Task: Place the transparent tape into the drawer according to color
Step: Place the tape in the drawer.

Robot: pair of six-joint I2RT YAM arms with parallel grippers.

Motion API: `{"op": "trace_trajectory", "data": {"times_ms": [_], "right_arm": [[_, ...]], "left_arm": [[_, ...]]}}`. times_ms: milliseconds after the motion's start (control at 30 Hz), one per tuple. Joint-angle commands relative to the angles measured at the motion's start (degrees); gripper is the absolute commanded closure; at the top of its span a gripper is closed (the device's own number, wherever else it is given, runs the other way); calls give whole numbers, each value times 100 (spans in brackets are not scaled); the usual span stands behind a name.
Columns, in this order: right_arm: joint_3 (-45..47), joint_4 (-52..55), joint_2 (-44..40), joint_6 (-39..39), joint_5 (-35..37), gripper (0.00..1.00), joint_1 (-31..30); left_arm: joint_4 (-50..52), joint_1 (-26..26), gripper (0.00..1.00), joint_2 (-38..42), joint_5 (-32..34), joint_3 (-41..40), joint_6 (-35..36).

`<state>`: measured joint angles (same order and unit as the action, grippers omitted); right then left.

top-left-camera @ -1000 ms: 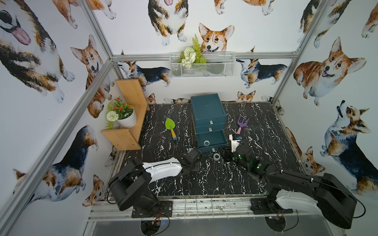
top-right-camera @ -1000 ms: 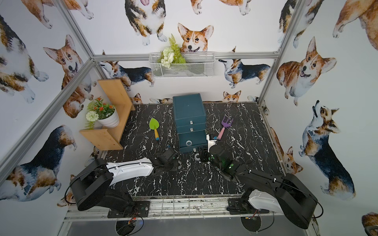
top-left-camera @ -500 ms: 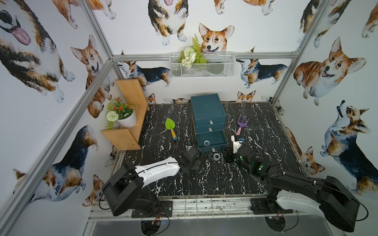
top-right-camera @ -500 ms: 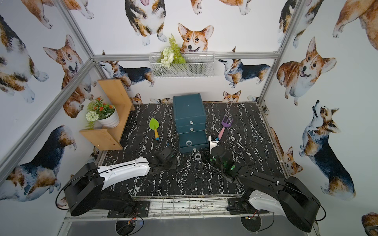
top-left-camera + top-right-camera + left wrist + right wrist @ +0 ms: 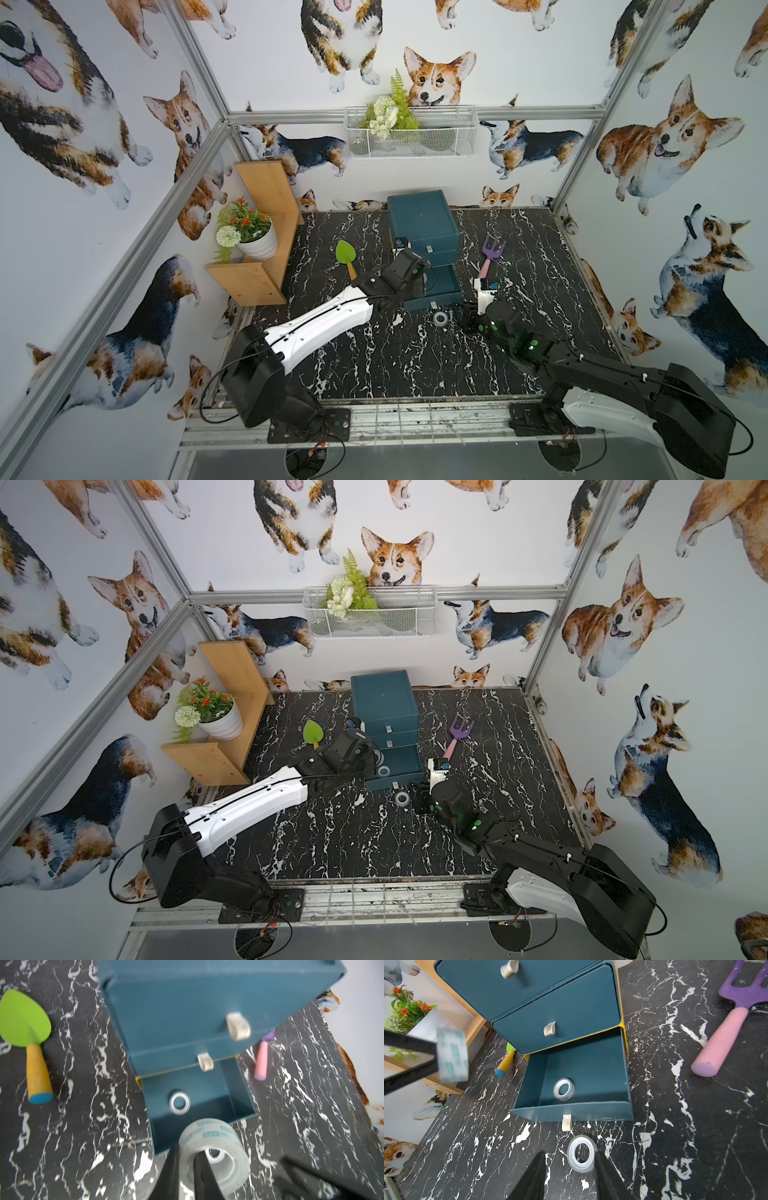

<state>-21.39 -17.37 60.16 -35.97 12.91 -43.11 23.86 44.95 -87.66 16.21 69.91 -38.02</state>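
Observation:
Clear tape already lies in the open bottom drawer [image 5: 186, 1088], so my left gripper should move outward and down over it and release the greyish roll [image 5: 214, 1153] beside the second one.
My left gripper [image 5: 187, 1169] is shut on a clear greyish tape roll [image 5: 214, 1153], one finger through its core and one outside. It holds this roll [image 5: 451, 1054] in the air by the left front of the open bottom drawer [image 5: 571, 1111] of the teal chest [image 5: 422, 216]. A second clear roll [image 5: 563, 1088] lies flat inside that drawer [image 5: 199, 1086]. A third clear roll [image 5: 581, 1153] lies on the table before the drawer front, between the spread fingers of my open right gripper [image 5: 569, 1159] and close to one of them. Both upper drawers are shut.
A green trowel [image 5: 345, 253] lies left of the chest and a purple rake with a pink handle [image 5: 492, 249] lies to its right. A wooden shelf with a flowerpot [image 5: 257, 232] stands at the left wall. A wire basket [image 5: 409, 133] hangs on the back wall.
My left gripper has shut on the clear roll and risen with it from the table toward the open drawer. My right gripper has stayed open by the roll on the table.

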Motion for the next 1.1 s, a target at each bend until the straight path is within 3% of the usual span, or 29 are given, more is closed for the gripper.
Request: {"op": "trace_trajectory", "data": {"times_ms": [0, 233, 333, 533, 700, 867, 1067], "right_arm": [[77, 82, -95, -108, 120, 57, 0], [222, -67, -184, 73, -154, 56, -2], [214, -141, -53, 259, -534, 56, 2], [78, -293, 719, 447, -1319, 54, -17], [-303, -246, 1455, 635, -1339, 54, -264], [-923, 219, 2179, 867, -1224, 56, -408], [-1370, 704, 2604, 951, -638, 57, -413]], "left_arm": [[-173, -12, 91, -425, 155, 334, 283], [-114, -12, 89, -1460, 322, 754, 509], [-128, -14, 81, -1649, 356, 709, 521], [-157, -14, 52, -1725, 244, 626, 497], [-218, -10, 50, -1259, 193, 356, 431], [-429, -12, 45, -272, 16, -333, 263], [-531, -12, 26, 892, -101, -1275, 19]]}}
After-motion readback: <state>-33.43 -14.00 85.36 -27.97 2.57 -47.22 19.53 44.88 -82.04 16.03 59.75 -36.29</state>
